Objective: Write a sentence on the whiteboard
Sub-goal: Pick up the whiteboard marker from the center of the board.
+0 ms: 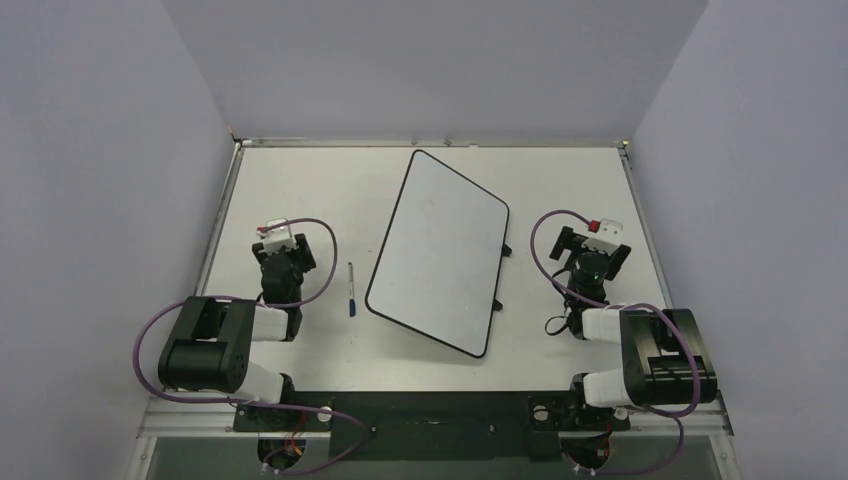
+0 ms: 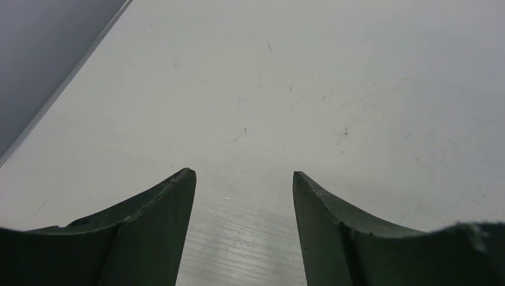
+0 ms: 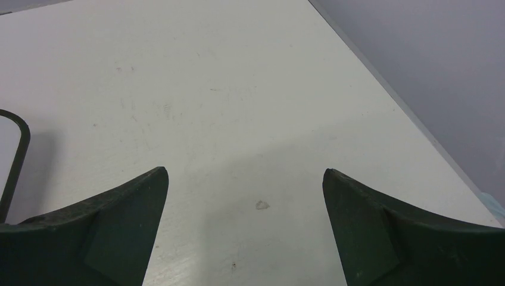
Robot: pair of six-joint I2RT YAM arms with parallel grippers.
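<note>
The whiteboard (image 1: 441,250) is blank. My left gripper needs to move toward the right in the top view next, then back and down onto the marker's blue end (image 1: 352,309).
The whiteboard (image 1: 441,250) lies flat and skewed in the middle of the table, its white face blank; the sentence does not show in any view. A thin marker (image 1: 351,289) with a blue end lies on the table just left of the board. My left gripper (image 1: 277,240) rests left of the marker, open and empty (image 2: 244,174) over bare tabletop. My right gripper (image 1: 600,236) sits right of the board, wide open and empty (image 3: 245,171). The board's black rounded corner (image 3: 21,140) shows at the left edge of the right wrist view.
Grey walls close the table in on the left, back and right. The table's raised metal left edge (image 2: 59,95) runs beside my left gripper, and its right edge (image 3: 411,119) beside my right one. Purple cables (image 1: 545,235) loop around both arms.
</note>
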